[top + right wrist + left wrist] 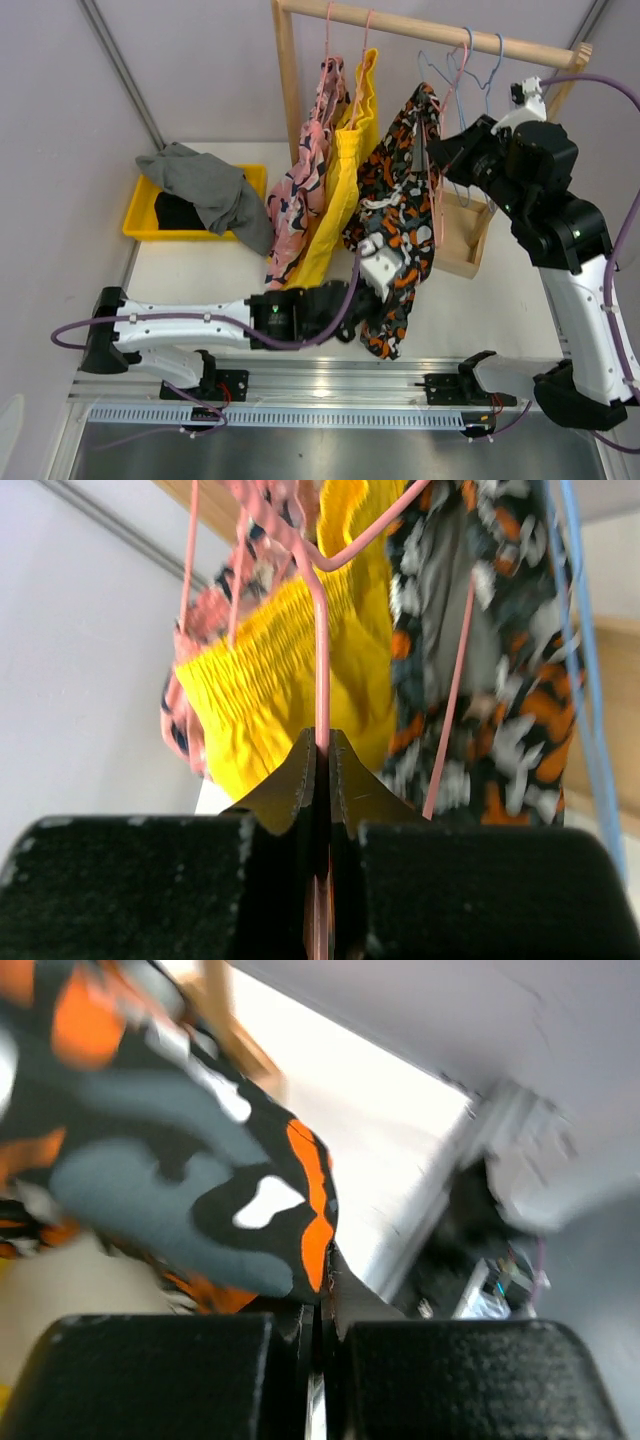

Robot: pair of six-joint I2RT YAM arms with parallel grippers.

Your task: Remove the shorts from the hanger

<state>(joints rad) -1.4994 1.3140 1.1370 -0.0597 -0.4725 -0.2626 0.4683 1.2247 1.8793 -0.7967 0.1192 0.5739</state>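
My left gripper holds the camouflage shorts by their hem, so my right gripper will move the pink hanger toward the wooden bar (430, 28) and release it.
Three shorts hang on hangers from the wooden rail (430, 28): pink shark-print shorts (312, 170), yellow shorts (345, 175) and orange-and-white camouflage shorts (405, 200). My left gripper (375, 250) is shut on the lower hem of the camouflage shorts (200, 1180); in the left wrist view its jaws (322, 1305) pinch the fabric edge. My right gripper (437, 150) is shut on the pink wire hanger (322, 650) that carries the camouflage shorts, with the wire running between its closed fingertips (322, 742). Grey shorts (210, 190) and black shorts (178, 212) lie in the yellow bin (140, 215).
Empty blue hangers (470, 60) hang at the right end of the rail. A wooden box (462, 240) stands under them by the rack's right post. The rack's left post (288, 80) rises behind the pink shorts. Grey walls enclose the table on both sides.
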